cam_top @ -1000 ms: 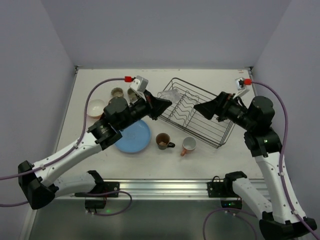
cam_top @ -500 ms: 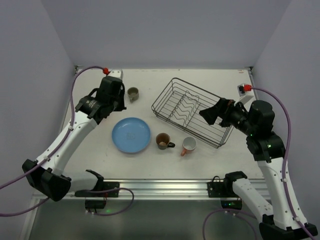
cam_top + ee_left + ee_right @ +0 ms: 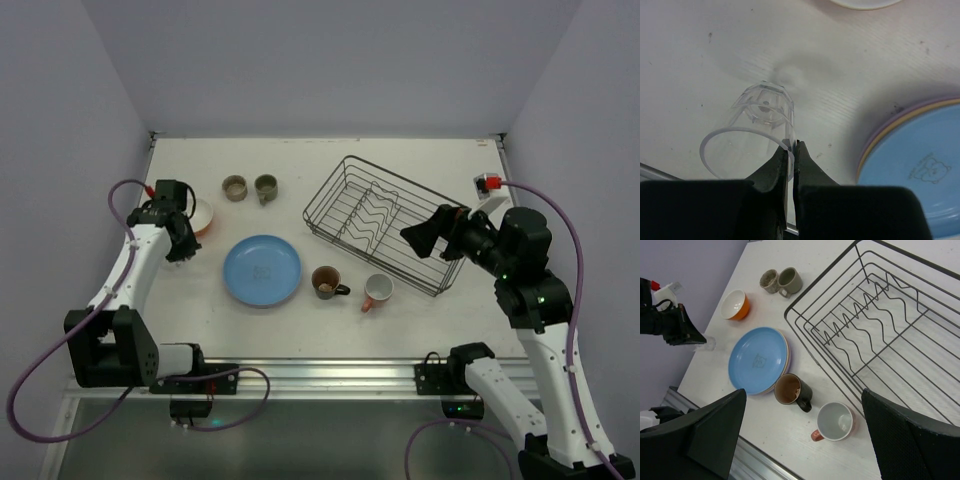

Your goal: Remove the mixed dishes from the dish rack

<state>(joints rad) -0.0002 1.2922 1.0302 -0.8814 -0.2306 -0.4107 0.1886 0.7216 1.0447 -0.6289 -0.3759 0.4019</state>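
The tabletop in front of the orange bowl is bare, so the robot's left gripper will come down until the clear glass (image 3: 762, 107) stands there, then let go of the glass's rim.
My left gripper (image 3: 181, 246) is shut on the rim of a clear glass (image 3: 762, 107) at the table's far left, just in front of the orange bowl (image 3: 201, 214). I cannot tell if the glass touches the table. The glass also shows in the right wrist view (image 3: 707, 344). The black wire dish rack (image 3: 385, 225) holds no dishes. My right gripper (image 3: 412, 232) is open and empty above the rack's right part. A light blue plate (image 3: 262, 270) tops a stack with lilac and tan rims (image 3: 875, 145). A brown mug (image 3: 326, 282) and a pink mug (image 3: 377, 291) stand in front of the rack.
Two olive-brown cups (image 3: 234, 187) (image 3: 266, 186) stand at the back left. The table's left edge and the purple wall are close to my left gripper. A metal rail (image 3: 320, 375) runs along the near edge.
My left arm has swung from the rack to the table's far left, carrying the clear glass down beside the orange bowl. My right gripper has drawn back slightly over the rack.
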